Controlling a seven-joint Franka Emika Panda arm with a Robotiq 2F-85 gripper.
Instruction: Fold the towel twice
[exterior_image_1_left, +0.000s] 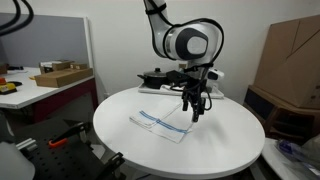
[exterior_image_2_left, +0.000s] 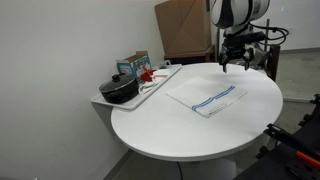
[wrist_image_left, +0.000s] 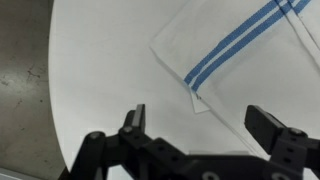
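I should lower my open gripper onto the towel's corner beside the blue stripes, as it lies flat below and just beyond my gripper's empty fingers.
The towel (exterior_image_1_left: 160, 123) is a thin white cloth with narrow blue stripes, lying flat on the round white table (exterior_image_1_left: 130, 140). It also shows in an exterior view (exterior_image_2_left: 213, 98) and in the wrist view (wrist_image_left: 235, 50). My gripper (exterior_image_1_left: 196, 108) hovers above the towel's far edge, fingers pointing down. In an exterior view it is above the table's far side (exterior_image_2_left: 234, 66). In the wrist view the gripper (wrist_image_left: 200, 118) is open and empty, with a towel corner (wrist_image_left: 200, 103) between and just beyond the jaws.
A black pot (exterior_image_2_left: 120, 90), a white cloth with red marks (exterior_image_2_left: 147, 75) and a small box (exterior_image_2_left: 134, 64) sit on a tray at the table's edge. Cardboard boxes (exterior_image_1_left: 290, 55) stand behind. A desk with a box (exterior_image_1_left: 60, 73) is off to the side.
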